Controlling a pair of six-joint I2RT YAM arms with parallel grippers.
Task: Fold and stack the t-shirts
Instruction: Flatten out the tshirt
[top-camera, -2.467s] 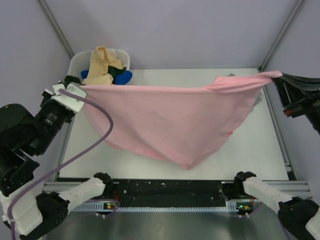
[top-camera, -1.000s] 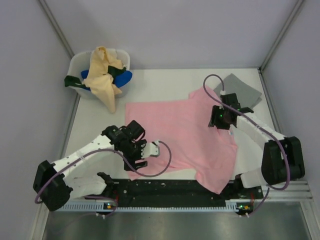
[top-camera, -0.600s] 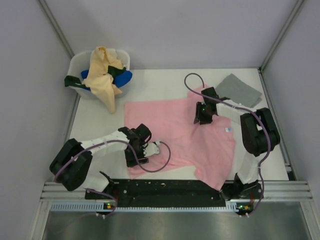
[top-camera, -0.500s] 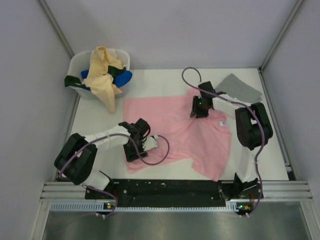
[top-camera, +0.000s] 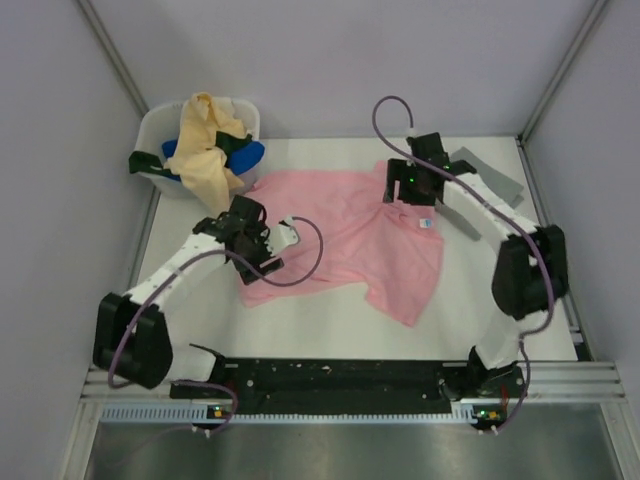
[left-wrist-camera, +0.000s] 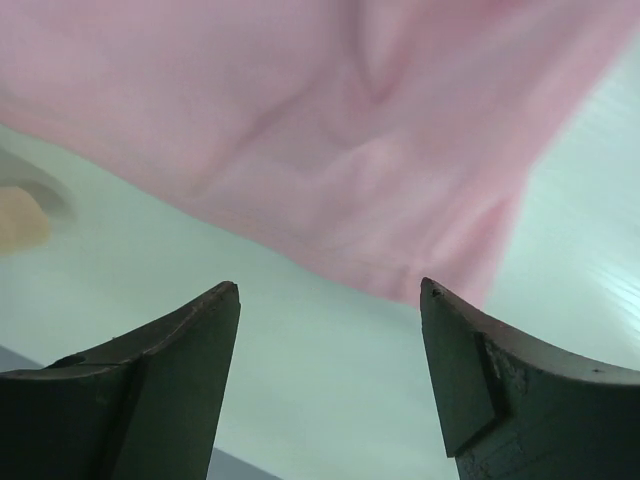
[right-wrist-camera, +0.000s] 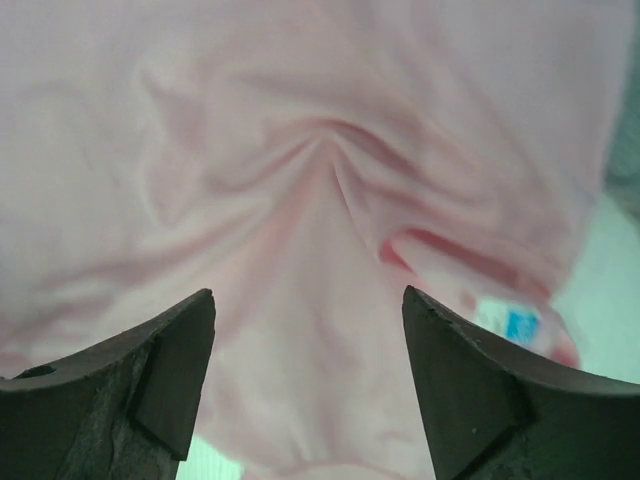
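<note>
The shirt's near corner (top-camera: 247, 300) (left-wrist-camera: 455, 285) is below and behind my left gripper, outside its open fingers, so the gripper will next move back and down to pinch it.
A light pink t-shirt (top-camera: 340, 235) lies rumpled and spread across the middle of the table. My left gripper (top-camera: 238, 228) sits at its left edge. In the left wrist view that gripper (left-wrist-camera: 330, 290) is open over bare table, with the pink cloth (left-wrist-camera: 350, 170) just ahead of the fingertips. My right gripper (top-camera: 406, 194) hovers open over the shirt's far right part. Between its fingers (right-wrist-camera: 308, 295) lies wrinkled pink cloth (right-wrist-camera: 300, 200), with the collar label (right-wrist-camera: 520, 325) to the right. A folded grey t-shirt (top-camera: 490, 175) lies at the back right.
A white tub (top-camera: 160, 125) stands at the back left corner. A pale yellow tee (top-camera: 205, 140) hangs over its front, with blue (top-camera: 250, 155) and dark green (top-camera: 145, 160) cloth in it. Grey walls close in on three sides. The arms' base rail (top-camera: 340, 375) runs along the near edge.
The pink shirt, earlier held stretched in the air, came down on the table and slid toward the back. Both arms came down with it, and the right gripper has opened wider.
</note>
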